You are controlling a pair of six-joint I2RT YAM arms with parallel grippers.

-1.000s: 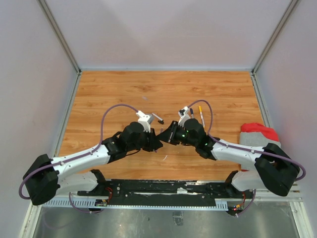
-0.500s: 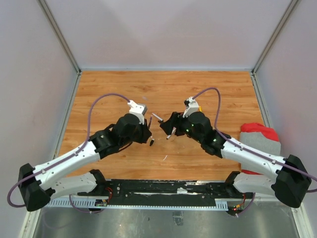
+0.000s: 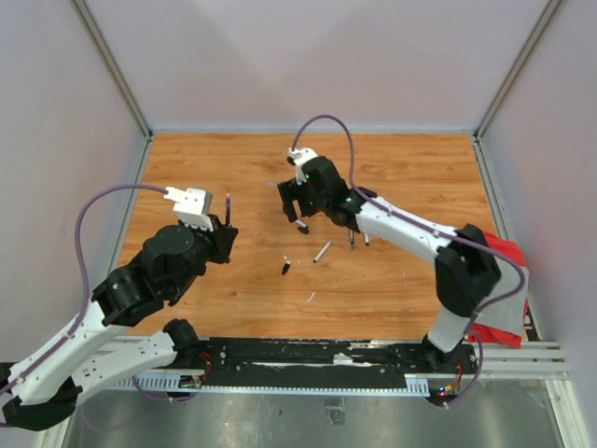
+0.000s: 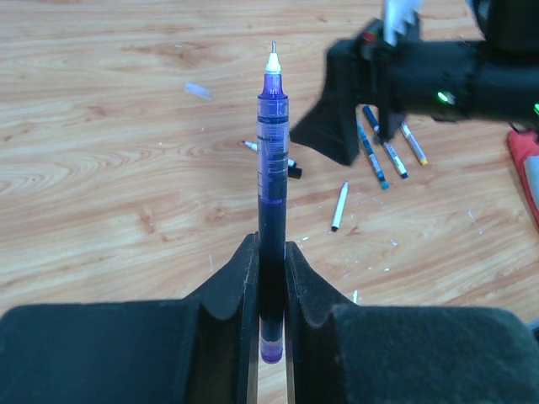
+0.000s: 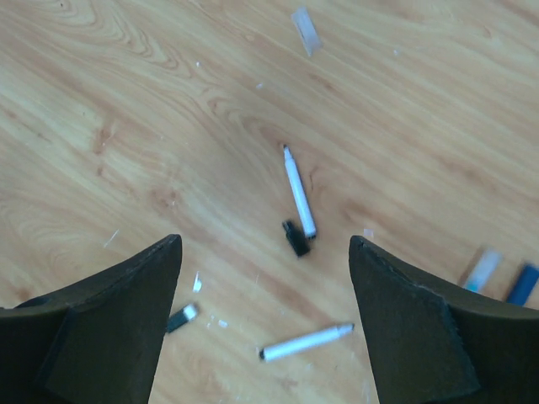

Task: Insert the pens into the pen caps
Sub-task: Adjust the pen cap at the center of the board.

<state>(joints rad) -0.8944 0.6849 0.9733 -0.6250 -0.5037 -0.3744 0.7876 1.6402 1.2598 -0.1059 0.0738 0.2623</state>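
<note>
I will next move my right gripper outward and lower it with its fingers on both sides of the clear plastic pen cap (image 3: 272, 183) (image 5: 306, 32), which lies outward and below with its long sides facing the open fingers.
My left gripper (image 4: 271, 248) is shut on a purple pen (image 4: 272, 151) that stands upright between the fingers, its bare tip pointing away. From above, this pen (image 3: 228, 207) sticks out of the left gripper (image 3: 222, 233) at the table's left. My right gripper (image 5: 263, 241) hangs open and empty over loose pieces. They are a white pen (image 5: 299, 192) with a black pen cap (image 5: 295, 238) at its end, another white pen (image 5: 306, 340), and a small black cap (image 5: 180, 318). The right gripper (image 3: 291, 203) is near the table's middle back.
Several more pens (image 4: 383, 156) lie in a bunch to the right of the white ones. A red and grey cloth (image 3: 511, 261) lies at the table's right edge under the right arm. A clear pen cap (image 5: 306, 31) lies further back.
The two grippers, close together at the middle a second ago, have parted. The left one drew back left with the purple pen. The right one opened and swung to the back.
</note>
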